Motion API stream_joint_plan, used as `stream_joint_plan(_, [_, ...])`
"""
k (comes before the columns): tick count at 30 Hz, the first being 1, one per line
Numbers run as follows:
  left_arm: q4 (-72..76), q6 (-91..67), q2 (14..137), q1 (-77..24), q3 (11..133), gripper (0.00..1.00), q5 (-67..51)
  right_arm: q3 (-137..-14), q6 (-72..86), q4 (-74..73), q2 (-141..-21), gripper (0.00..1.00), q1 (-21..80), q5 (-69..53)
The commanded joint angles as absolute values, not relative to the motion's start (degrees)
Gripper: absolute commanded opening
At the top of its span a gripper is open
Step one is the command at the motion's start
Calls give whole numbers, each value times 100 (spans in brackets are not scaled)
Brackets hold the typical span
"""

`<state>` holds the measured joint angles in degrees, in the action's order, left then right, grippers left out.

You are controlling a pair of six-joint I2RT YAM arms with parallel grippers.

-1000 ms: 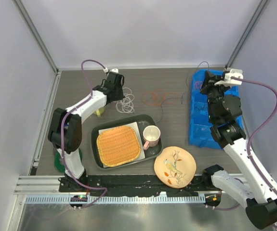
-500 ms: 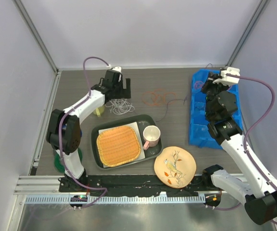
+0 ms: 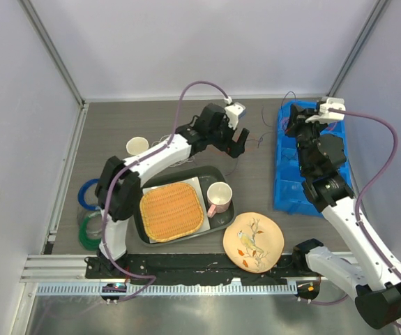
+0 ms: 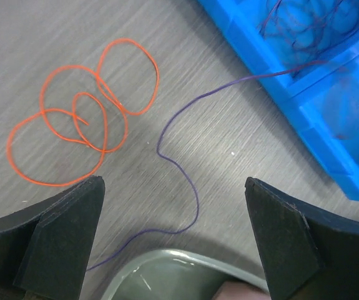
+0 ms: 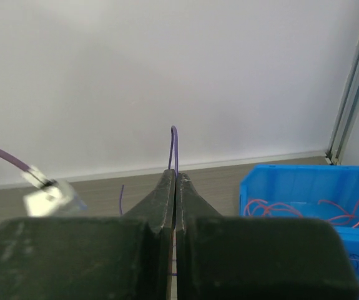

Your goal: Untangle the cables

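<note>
The left gripper lowers with open fingers onto the kinked part of the purple cable (image 3: 259,140) (image 4: 179,162) next, since it lies on the table clear of the red-orange loops.
The cables lie apart on the table. Red-orange loops (image 4: 79,119) rest to the left of a thin purple cable (image 4: 179,162), which runs from the tray rim up into the blue bin (image 4: 316,81). My left gripper (image 4: 173,231) hangs open above the purple cable, holding nothing; in the top view the left gripper (image 3: 240,144) is mid-table, behind the tray. My right gripper (image 5: 175,175) is shut on the purple cable (image 5: 174,147), which sticks up from its tips; in the top view the right gripper (image 3: 289,128) is over the bin's far left corner. The white cable is partly hidden by the left arm.
A dark tray (image 3: 139,209) holds a woven mat (image 3: 172,211) and a pink mug (image 3: 219,197). A painted plate (image 3: 253,241) lies near the front. A cup (image 3: 137,146) stands at back left. Blue (image 3: 87,194) and green (image 3: 88,230) tape rings lie at the left edge. More red-orange wires (image 5: 304,209) sit in the bin.
My left gripper opened, let go of the white cable at back left and swung right to the middle, over the purple cable. The right arm barely moved.
</note>
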<state>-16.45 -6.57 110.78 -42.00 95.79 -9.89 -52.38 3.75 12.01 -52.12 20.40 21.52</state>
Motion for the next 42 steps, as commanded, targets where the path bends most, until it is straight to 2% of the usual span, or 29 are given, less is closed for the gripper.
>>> stream_joint_plan(1, [-1889, -624, 11759, -4412, 10000, 100, -792, -5238, 562, 1564, -4905, 1, 2039, 2320])
stream_joint_plan(5, [-1995, -1053, 12251, -4465, 10257, 100, -624, -5177, 598, 1626, -4826, 1, 2048, 2548])
stream_joint_plan(9, [-1960, -1292, 12419, -4465, 10152, 100, -1273, -5133, 598, 1670, -4790, 1, 2048, 2786])
stream_joint_plan(12, [-1697, -1397, 12366, -4482, 9827, 94, -1397, -5124, 598, 1679, -4746, 1, 2039, 2830])
stream_joint_plan(14, [-1653, -1433, 12331, -4482, 9791, 73, -1310, -5115, 598, 1687, -4737, 1, 2048, 2821])
stream_joint_plan(15, [-1661, -1450, 12270, -4474, 9791, 58, -1283, -5107, 572, 1687, -4746, 1, 2039, 2813])
stream_joint_plan(16, [-1661, -1468, 12217, -4482, 9791, 31, -1257, -5115, 545, 1687, -4737, 1, 2039, 2804])
stream_joint_plan(19, [-1547, -1546, 11954, -4482, 9835, 0, -959, -5133, 466, 1687, -4781, 1, 2039, 2568])
stream_joint_plan(26, [-1494, -1792, 11084, -4421, 10265, 0, 147, -5264, 220, 1609, -5044, 1, 2039, 1400])
stream_joint_plan(29, [-1145, -2055, 10558, -4325, 10424, 0, 106, -5448, 237, 1547, -5430, 1, 2039, 821])
stream_joint_plan(39, [183, -2759, 9247, -4298, 9599, 0, 369, -5634, 790, 1986, -6231, 1, 2048, -1114])
stream_joint_plan(42, [308, -2909, 9080, -4289, 9475, 0, 334, -5590, 931, 2223, -6310, 5, 2030, -1458])
